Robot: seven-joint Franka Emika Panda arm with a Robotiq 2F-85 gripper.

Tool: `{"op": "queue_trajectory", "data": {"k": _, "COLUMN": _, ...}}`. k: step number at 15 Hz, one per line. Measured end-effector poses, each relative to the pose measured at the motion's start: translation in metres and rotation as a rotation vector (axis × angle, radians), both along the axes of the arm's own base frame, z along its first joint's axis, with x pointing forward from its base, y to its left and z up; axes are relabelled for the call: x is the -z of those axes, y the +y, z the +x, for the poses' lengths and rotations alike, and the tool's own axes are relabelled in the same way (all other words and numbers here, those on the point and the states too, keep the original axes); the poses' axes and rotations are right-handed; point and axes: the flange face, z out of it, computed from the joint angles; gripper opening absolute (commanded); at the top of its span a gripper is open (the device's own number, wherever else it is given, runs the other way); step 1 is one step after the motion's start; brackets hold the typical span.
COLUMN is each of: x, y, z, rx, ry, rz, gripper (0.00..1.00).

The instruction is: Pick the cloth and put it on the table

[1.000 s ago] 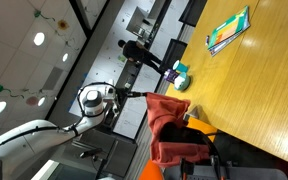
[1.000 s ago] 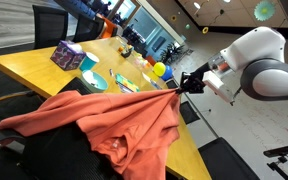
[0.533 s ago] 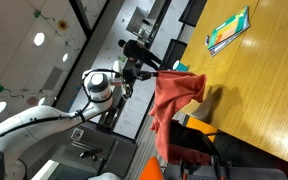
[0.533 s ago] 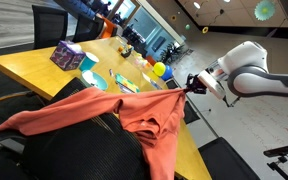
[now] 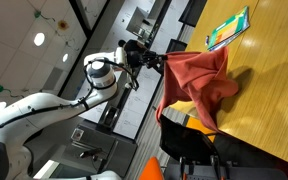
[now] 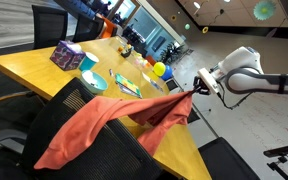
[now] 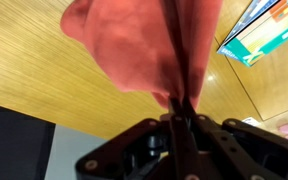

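Observation:
The cloth's trailing end still hangs over the black chair, so next my gripper will move away from the chair, over the wooden tabletop, and let go of the bunched corner.
The red-orange cloth [image 5: 197,82] hangs from my gripper [image 5: 161,62], which is shut on its top corner. In an exterior view the cloth [image 6: 104,122] stretches from the gripper [image 6: 190,92] down across the table's near edge to the black chair. In the wrist view the cloth [image 7: 134,45] fills the top, pinched between the shut fingers [image 7: 178,100]. The yellowish-brown wooden table [image 5: 269,75] lies under it and shows in an exterior view [image 6: 39,70] and the wrist view [image 7: 34,65].
A green book [image 5: 228,29] lies on the table; it also shows in the wrist view [image 7: 266,28]. A purple box [image 6: 67,56], a teal object [image 6: 92,82] and small items stand on the table. A black chair [image 6: 74,145] stands at the table's edge.
My gripper has pulled the cloth partly off the chair and toward the table; the cloth now hangs stretched over the table's edge.

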Motion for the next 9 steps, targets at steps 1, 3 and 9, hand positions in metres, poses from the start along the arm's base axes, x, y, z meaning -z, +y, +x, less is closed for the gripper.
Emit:
{"op": "queue_trajectory", "data": {"k": 1, "x": 0.0010, "y": -0.0036, "z": 0.0030, "rx": 0.034, "ry": -0.007, "rz": 0.001, "gripper": 0.04}}
{"op": "queue_trajectory", "data": {"k": 3, "x": 0.0028, "y": -0.0052, "z": 0.0068, "rx": 0.057, "ry": -0.011, "rz": 0.005, "gripper": 0.04}}
{"op": "queue_trajectory", "data": {"k": 9, "x": 0.0038, "y": -0.0051, "z": 0.0074, "rx": 0.057, "ry": -0.007, "rz": 0.006, "gripper": 0.01}}
